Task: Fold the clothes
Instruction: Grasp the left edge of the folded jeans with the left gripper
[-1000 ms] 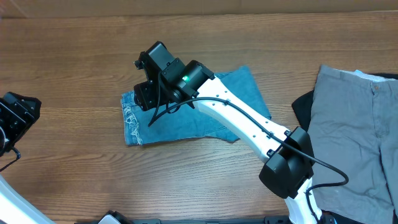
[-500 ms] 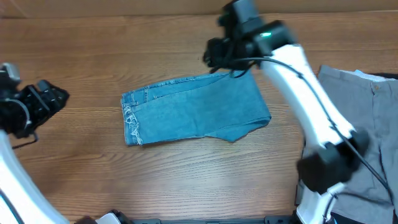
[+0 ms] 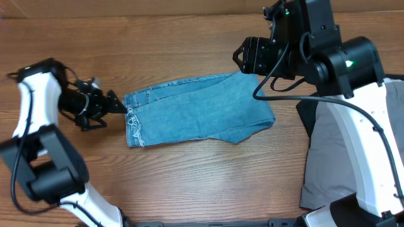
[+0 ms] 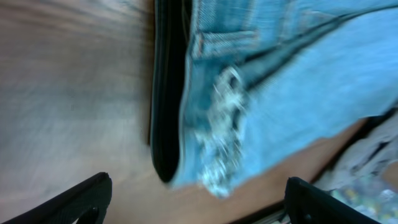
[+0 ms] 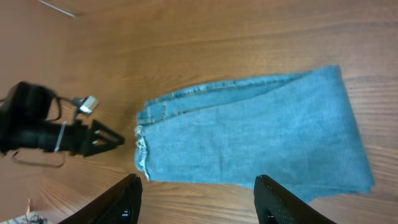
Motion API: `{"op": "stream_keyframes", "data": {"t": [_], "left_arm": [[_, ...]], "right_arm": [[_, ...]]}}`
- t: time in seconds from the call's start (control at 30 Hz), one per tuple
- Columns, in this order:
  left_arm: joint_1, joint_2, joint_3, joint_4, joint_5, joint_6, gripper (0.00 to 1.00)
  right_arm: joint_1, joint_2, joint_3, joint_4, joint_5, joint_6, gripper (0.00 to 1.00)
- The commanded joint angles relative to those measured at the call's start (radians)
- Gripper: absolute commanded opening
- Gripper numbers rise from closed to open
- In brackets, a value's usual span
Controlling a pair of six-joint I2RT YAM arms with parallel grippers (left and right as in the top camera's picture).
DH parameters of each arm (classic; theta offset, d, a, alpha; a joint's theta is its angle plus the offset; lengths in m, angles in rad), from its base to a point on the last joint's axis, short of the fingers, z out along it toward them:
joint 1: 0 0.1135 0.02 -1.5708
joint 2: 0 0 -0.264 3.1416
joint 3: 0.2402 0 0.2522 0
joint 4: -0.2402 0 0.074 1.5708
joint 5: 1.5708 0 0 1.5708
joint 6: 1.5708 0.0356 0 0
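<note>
My left gripper is open and its fingers are still just short of the jeans' frayed hem [image 3: 131,116] [image 4: 224,127], so it needs to slide to the right in the overhead view onto that hem.
The light-blue denim jeans [image 3: 196,113] lie folded flat in the middle of the table, frayed hem at the left end. They also show in the right wrist view [image 5: 249,134] and, blurred, in the left wrist view [image 4: 280,81]. My left gripper [image 3: 113,104] is open, low at the table, just left of the frayed hem [image 4: 224,137]; its fingertips frame the view [image 4: 194,200]. My right gripper [image 3: 243,58] is open and empty, raised above the jeans' far right corner; its fingers show in the right wrist view [image 5: 199,198]. The left gripper also shows in the right wrist view [image 5: 106,140].
Grey trousers [image 3: 379,126] lie at the right edge, partly under the right arm, with a black cloth [image 3: 307,110] peeking out beside them. Bare wooden table [image 3: 189,183] surrounds the jeans.
My left gripper has moved right, from the table's left edge up to the frayed hem. My right gripper has shifted right and risen above the jeans' right end. The jeans have not moved.
</note>
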Motion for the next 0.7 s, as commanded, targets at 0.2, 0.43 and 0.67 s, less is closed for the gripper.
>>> {"op": "stream_keyframes", "data": {"t": [0.2, 0.43, 0.67], "left_arm": [[-0.102, 0.170, -0.008, 0.108, -0.110, -0.009, 0.93], [-0.149, 0.236, -0.010, 0.157, -0.111, -0.031, 0.89], [-0.211, 0.270, -0.023, 0.174, -0.186, -0.085, 0.66]], "right_arm": [[-0.005, 0.003, 0.002, -0.032, 0.055, -0.002, 0.62], [-0.005, 0.003, 0.002, -0.032, 0.055, -0.002, 0.62], [-0.005, 0.003, 0.002, -0.032, 0.062, -0.002, 0.62]]}}
